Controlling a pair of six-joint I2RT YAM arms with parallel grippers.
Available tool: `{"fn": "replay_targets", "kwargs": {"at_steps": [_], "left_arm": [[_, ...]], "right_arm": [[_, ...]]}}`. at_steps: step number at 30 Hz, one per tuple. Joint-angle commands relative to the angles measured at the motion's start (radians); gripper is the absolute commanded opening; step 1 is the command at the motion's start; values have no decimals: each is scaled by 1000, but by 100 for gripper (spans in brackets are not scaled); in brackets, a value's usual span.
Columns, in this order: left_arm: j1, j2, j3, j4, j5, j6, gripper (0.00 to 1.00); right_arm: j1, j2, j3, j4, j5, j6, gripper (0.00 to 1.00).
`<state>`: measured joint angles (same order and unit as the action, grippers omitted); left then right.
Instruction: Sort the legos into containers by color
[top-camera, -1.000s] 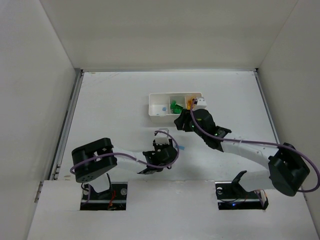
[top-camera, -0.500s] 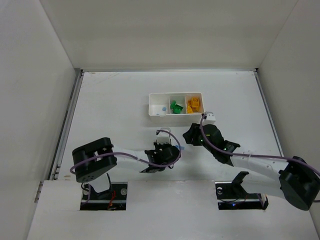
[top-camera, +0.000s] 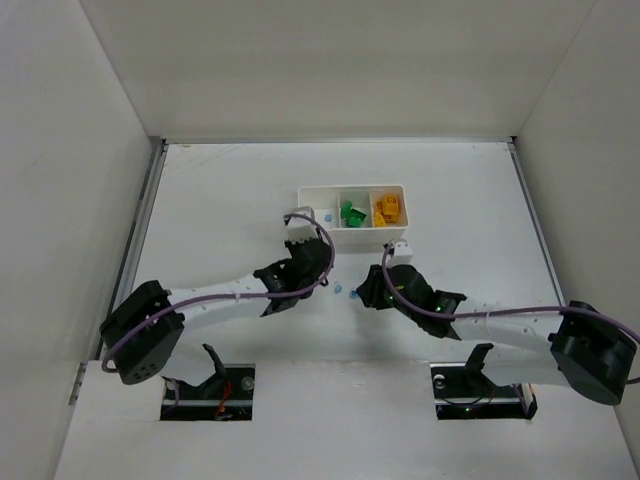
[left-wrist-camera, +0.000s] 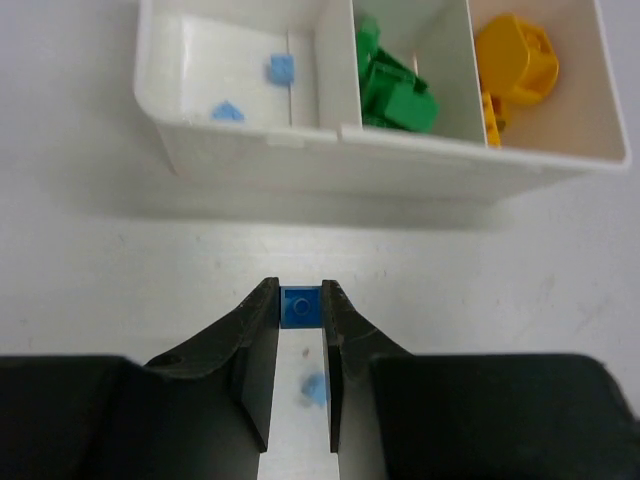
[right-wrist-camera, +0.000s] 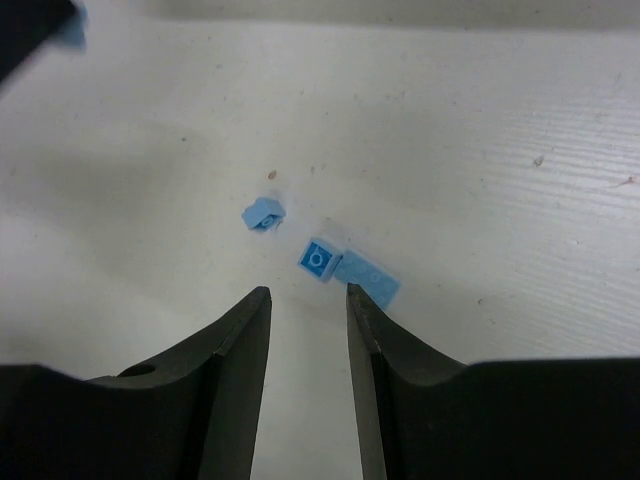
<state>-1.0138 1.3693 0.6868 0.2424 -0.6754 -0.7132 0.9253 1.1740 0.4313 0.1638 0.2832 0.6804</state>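
Note:
The robot next needs to move its left gripper outward over the tray's near side to release the small blue brick (left-wrist-camera: 300, 308) into the tray's end section, because blue bricks already lie there.
The white tray (top-camera: 350, 226) has light blue bricks (left-wrist-camera: 282, 68) in its left compartment, green ones (left-wrist-camera: 395, 85) in the middle and yellow-orange ones (left-wrist-camera: 515, 65) on the right. My left gripper (left-wrist-camera: 300, 300) is shut on a small blue brick (left-wrist-camera: 300, 308), held above the table just in front of the tray's near wall (left-wrist-camera: 250, 150); from above it (top-camera: 318, 255) is near the tray's left end. My right gripper (right-wrist-camera: 308, 292) is open and low, just short of three loose blue bricks (right-wrist-camera: 320, 259) on the table (top-camera: 345, 292).
White walls close in the table on the left, back and right. A metal rail (top-camera: 140, 235) runs along the left edge. My two arms lie close together in front of the tray, with the loose blue bricks between them.
My left gripper has lifted and moved up-left toward the tray's left end with the blue brick. My right gripper has left the tray's near wall, by the middle compartment, and come down to the loose blue bricks.

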Motion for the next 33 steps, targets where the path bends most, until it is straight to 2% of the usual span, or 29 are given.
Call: {"fn": "replay_targets", "kwargs": {"at_steps": [1, 6, 15, 17, 19, 23, 25, 33], "left_arm": [[98, 26, 100, 104, 80, 138, 11], [215, 143, 226, 123, 132, 211, 12], [320, 364, 381, 123, 201, 250, 16], [330, 387, 399, 126, 212, 253, 20], [338, 402, 413, 126, 208, 255, 28], [332, 364, 399, 129, 208, 253, 44], [321, 329, 379, 129, 206, 255, 48], [269, 68, 150, 133, 201, 224, 46]], "right_arm": [[31, 9, 47, 28, 51, 19, 42], [68, 26, 55, 20, 63, 34, 42], [120, 93, 133, 0, 111, 7, 46], [123, 96, 141, -9, 119, 7, 46], [123, 98, 146, -10, 119, 7, 48], [119, 156, 168, -7, 111, -10, 51], [119, 190, 188, -3, 111, -25, 51], [122, 332, 274, -7, 119, -32, 51]]}}
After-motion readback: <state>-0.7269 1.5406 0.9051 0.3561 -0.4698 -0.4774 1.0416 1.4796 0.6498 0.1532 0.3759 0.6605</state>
